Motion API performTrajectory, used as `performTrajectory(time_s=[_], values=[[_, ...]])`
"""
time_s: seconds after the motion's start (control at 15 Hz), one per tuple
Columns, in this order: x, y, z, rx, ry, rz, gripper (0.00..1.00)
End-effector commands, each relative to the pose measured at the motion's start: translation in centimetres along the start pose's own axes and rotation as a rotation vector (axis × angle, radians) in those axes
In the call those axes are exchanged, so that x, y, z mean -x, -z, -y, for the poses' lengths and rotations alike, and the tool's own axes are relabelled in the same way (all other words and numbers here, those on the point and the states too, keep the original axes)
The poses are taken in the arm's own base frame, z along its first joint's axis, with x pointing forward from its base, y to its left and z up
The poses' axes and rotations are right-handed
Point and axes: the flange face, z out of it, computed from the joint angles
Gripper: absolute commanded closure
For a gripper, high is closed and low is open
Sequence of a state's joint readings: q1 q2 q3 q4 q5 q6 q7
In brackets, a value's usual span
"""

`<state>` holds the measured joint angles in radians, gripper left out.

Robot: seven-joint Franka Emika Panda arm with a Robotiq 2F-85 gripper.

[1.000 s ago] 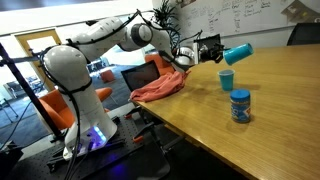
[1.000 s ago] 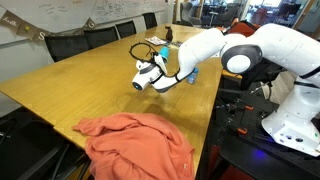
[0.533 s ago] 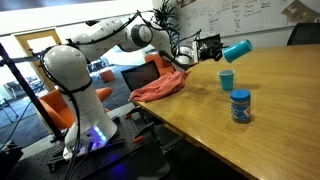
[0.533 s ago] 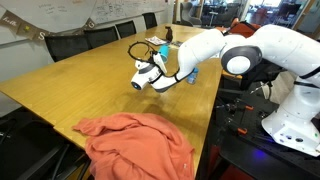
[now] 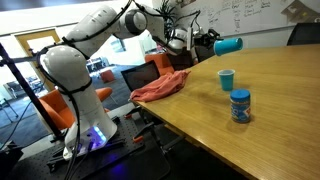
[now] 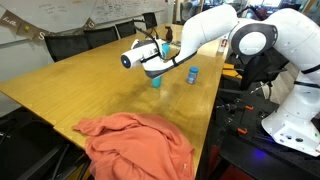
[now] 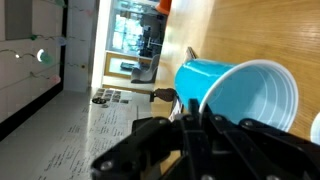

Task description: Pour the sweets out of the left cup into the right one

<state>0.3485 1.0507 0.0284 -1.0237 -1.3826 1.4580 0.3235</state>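
The tipped cup looks empty, so it goes back and down with my gripper next, turns upright and gets released on the bare tabletop beside the orange cloth.
My gripper [image 5: 212,44] is shut on the left cup [image 5: 229,44], a teal-blue tapered cup. It holds the cup on its side, high above the table, in both exterior views [image 6: 131,59]. In the wrist view the cup [image 7: 215,88] lies between the fingers [image 7: 195,112], its open mouth facing the camera, and its inside looks pale and empty. The right cup [image 5: 226,79], lighter cyan with a pale rim, stands upright on the table below the held cup and a little to its side [image 6: 156,81]. I see no sweets.
A lidded blue jar [image 5: 240,106] stands near the right cup [image 6: 192,74]. An orange cloth [image 5: 160,87] hangs over the table edge [image 6: 135,140]. The wooden table [image 5: 270,140] has black chairs [image 6: 70,43] along its far side.
The arm has risen and carried the held cup up and away from the right cup. The held cup now lies nearly level. The right cup and the jar have not moved.
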Motion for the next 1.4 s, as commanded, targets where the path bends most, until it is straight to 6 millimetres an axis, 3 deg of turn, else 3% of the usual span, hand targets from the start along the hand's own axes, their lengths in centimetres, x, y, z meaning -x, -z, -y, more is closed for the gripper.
performTrajectory(time_s=[0.0,0.2,0.4,0.73,0.93,1.33], values=[[3.9,4.6,-4.6,-0.177,-0.075,-0.039,0.99],[6.9,8.4,-6.5,-0.339,-0.126,-0.079,0.99],[9.3,11.4,-7.0,-0.494,-0.156,-0.146,0.99],[12.1,12.1,-6.3,-0.760,-0.185,-0.287,0.99],[13.5,9.8,-5.1,-0.935,-0.229,-0.336,0.99],[18.0,1.4,-1.0,-1.288,-0.384,-0.262,0.99]])
